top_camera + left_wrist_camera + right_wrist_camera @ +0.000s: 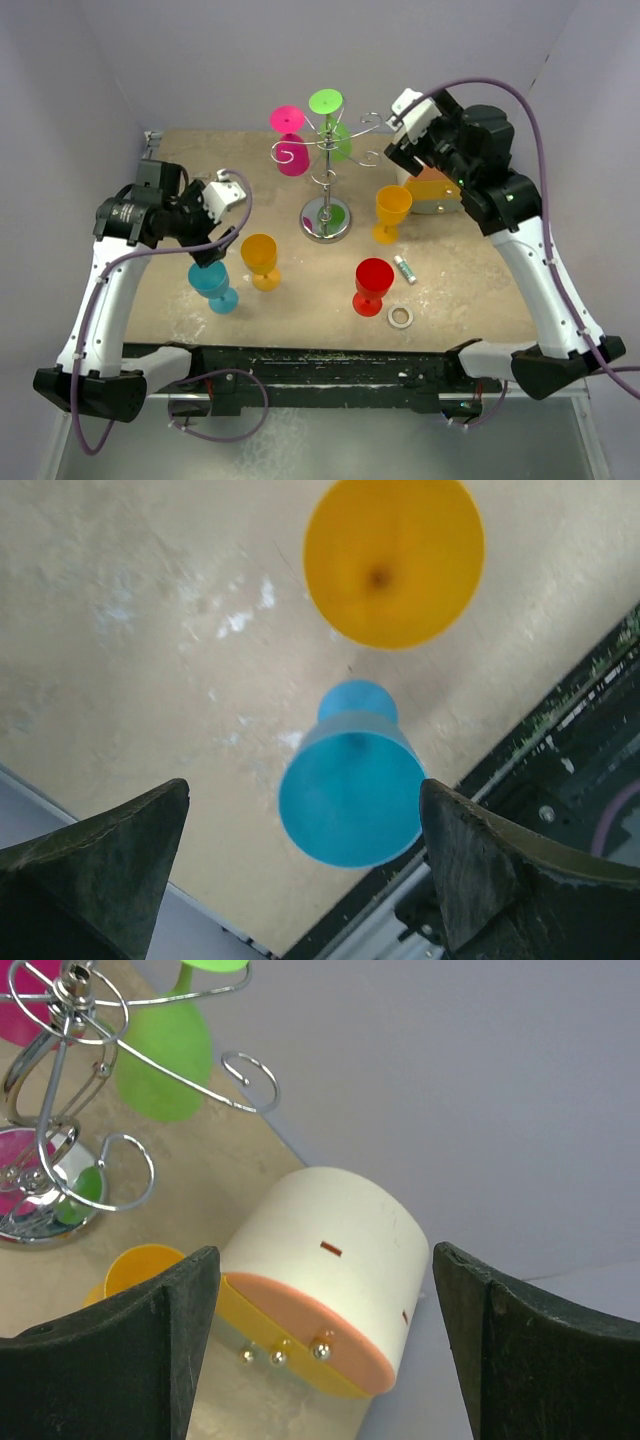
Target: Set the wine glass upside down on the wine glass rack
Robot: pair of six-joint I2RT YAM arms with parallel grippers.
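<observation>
The blue wine glass is below, and its opening has room for one finger. My left gripper will go down next, with its fingers on either side of the blue wine glass's far rim.
The chrome wire wine glass rack (325, 185) stands at mid-table on a round mirror base (326, 222). A pink glass (290, 140) and a green glass (331, 122) hang upside down on it. A blue wine glass (213, 284) stands upright at the front left. My left gripper (211, 251) is open just above it; in the left wrist view the blue glass (350, 800) lies between the spread fingers of the gripper (305, 880), not touched. My right gripper (396, 150) is open and empty to the right of the rack, above the drawer box. The rack also shows in the right wrist view (70, 1020).
Two yellow-orange glasses (262, 260) (392, 210) and a red glass (373, 285) stand upright in front of the rack. A round white-and-orange drawer box (435, 190) sits at the back right. A small white tube (405, 268) and a white ring (401, 317) lie near the front.
</observation>
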